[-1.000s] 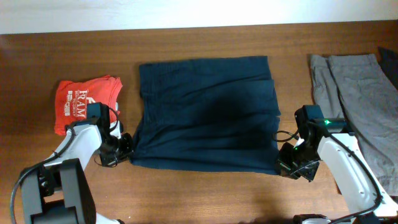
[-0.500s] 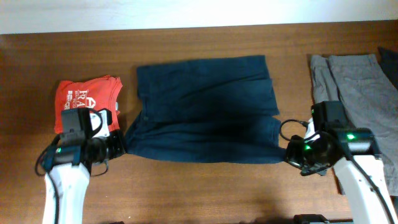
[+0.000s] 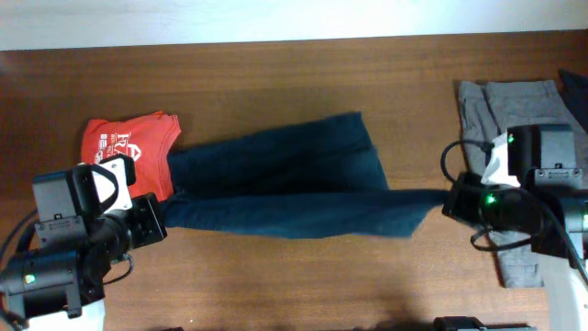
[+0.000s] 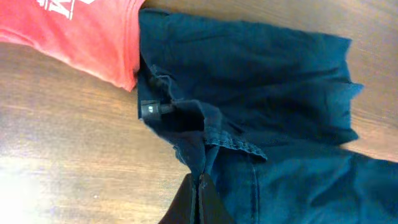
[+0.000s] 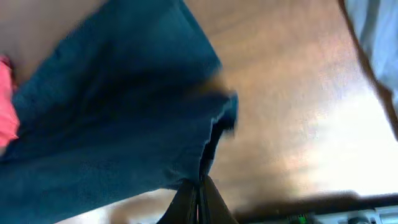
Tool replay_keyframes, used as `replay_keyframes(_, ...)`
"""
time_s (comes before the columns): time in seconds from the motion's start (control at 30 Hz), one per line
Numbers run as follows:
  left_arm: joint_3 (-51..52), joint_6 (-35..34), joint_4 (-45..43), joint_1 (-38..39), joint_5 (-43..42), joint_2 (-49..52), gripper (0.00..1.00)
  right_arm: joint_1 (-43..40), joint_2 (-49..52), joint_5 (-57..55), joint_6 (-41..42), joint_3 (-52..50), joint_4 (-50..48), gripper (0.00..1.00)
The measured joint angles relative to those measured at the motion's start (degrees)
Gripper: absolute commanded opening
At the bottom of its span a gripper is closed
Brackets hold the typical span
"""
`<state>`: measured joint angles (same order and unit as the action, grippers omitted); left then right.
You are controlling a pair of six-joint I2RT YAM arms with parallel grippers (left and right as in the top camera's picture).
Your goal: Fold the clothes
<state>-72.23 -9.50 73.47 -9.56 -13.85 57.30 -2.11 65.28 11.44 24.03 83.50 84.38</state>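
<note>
My right gripper is to move outward and down onto the far corner of the navy shorts nearest the grey shorts and release there, because that navy part lies flat on the table.
The dark navy shorts [image 3: 285,179] hang stretched in a long band between my two grippers, their far part still lying on the table. My left gripper [image 3: 162,219] is shut on the left near corner of the shorts [image 4: 267,93]; the left wrist view shows its tips [image 4: 200,182] pinching the waistband. On the opposite side, my right gripper [image 3: 450,200] is shut on the right near corner, the fabric [image 5: 106,112] rising from its closed tips [image 5: 200,182]. The red T-shirt [image 3: 129,147] lies left, its edge tucked under the navy shorts. Grey shorts [image 3: 514,101] lie at the far right.
The red T-shirt [image 4: 81,31] touches the navy waistband in the left wrist view. The grey shorts [image 5: 379,37] lie close beside my right arm. A dark item [image 3: 577,87] pokes in at the right edge. Bare wooden table [image 3: 276,83] lies behind the shorts.
Both grippers have risen and drawn apart with the near corners, pulling the flat navy shorts into a taut narrow band. The far edge slid toward the front.
</note>
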Motion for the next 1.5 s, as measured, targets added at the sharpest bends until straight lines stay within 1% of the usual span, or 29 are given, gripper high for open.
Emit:
replay_keyframes(0.13,0.0,0.0,-0.7,0.1,1.5,3.7,0.00,0.0,4.6,0.3,-0.1,0.1,-6.2,0.04)
replay_keyframes(0.33,0.0,0.0,-2.8,0.2,1.5,13.2,0.01,0.5,18.4,3.0,-2.1,0.1,-20.7,0.04)
replay_keyframes(0.5,0.0,0.0,-6.1,0.2,2.4,22.0,0.00,0.5,28.0,7.2,-5.0,0.1,-28.3,0.04)
replay_keyframes(0.63,0.0,0.0,-12.5,0.2,3.1,27.9,0.01,0.5,34.5,10.2,-6.3,0.1,-37.1,0.04)
replay_keyframes(0.77,0.0,0.0,-20.2,0.2,3.7,33.0,0.01,0.5,39.3,12.1,-6.6,0.1,-43.7,0.04)
replay_keyframes(0.9,0.0,0.0,-25.0,0.3,3.8,37.4,0.01,0.5,41.9,12.8,-6.7,0.1,-46.8,0.05)
replay_keyframes(0.93,0.0,0.0,-25.7,0.3,3.8,38.6,0.02,0.5,42.5,12.9,-6.7,0.1,-47.2,0.07)
replay_keyframes(0.97,0.0,0.0,-26.2,0.3,3.9,40.0,0.03,0.5,43.0,12.9,-6.8,0.1,-47.2,0.12)
replay_keyframes(1.0,0.0,0.0,-26.5,0.3,3.9,40.9,0.06,0.5,43.5,13.0,-6.7,0.1,-47.2,0.22)
replay_keyframes(1.03,0.0,0.0,-26.8,0.3,4.7,42.1,0.19,0.5,43.9,12.5,-6.8,0.1,-47.3,0.49)
replay_keyframes(1.07,0.0,0.0,-27.2,0.3,5.8,43.1,0.25,0.3,44.2,12.0,-6.7,0.1,-47.3,0.54)
replay_keyframes(1.1,0.0,0.1,-27.5,0.1,7.0,43.7,0.33,0.1,44.5,11.6,-7.2,0.1,-47.3,0.59)
replay_keyframes(1.13,0.0,-0.1,-27.7,0.1,8.3,44.0,0.41,-0.2,44.6,11.3,-7.5,0.1,-47.1,0.61)
replay_keyframes(1.17,0.0,-0.3,-27.6,0.0,9.3,44.0,0.45,-0.4,44.6,10.9,-8.4,0.1,-46.7,0.61)
replay_keyframes(1.27,-1.1,0.0,-24.9,-0.2,11.2,44.0,0.45,-1.5,44.6,10.5,-9.0,0.2,-43.6,0.61)
replay_keyframes(1.33,-3.4,0.3,-21.9,-0.2,11.8,44.0,0.44,-3.2,44.6,10.5,-9.5,0.2,-38.6,0.60)
replay_keyframes(1.37,-3.9,0.3,-21.5,-0.2,11.9,43.9,0.44,-3.6,44.6,10.5,-9.5,0.2,-37.8,0.60)
replay_keyframes(1.43,-5.6,1.2,-20.2,0.0,11.1,43.5,0.36,-4.9,44.6,11.0,-10.6,0.3,-33.1,0.60)
replay_keyframes(1.47,-6.1,1.8,-19.8,0.2,10.2,43.0,0.31,-5.5,44.6,11.5,-11.4,0.3,-29.2,0.59)
replay_keyframes(1.5,-6.3,2.4,-19.6,0.3,9.8,42.8,0.26,-5.7,44.6,11.6,-12.0,0.3,-27.8,0.59)
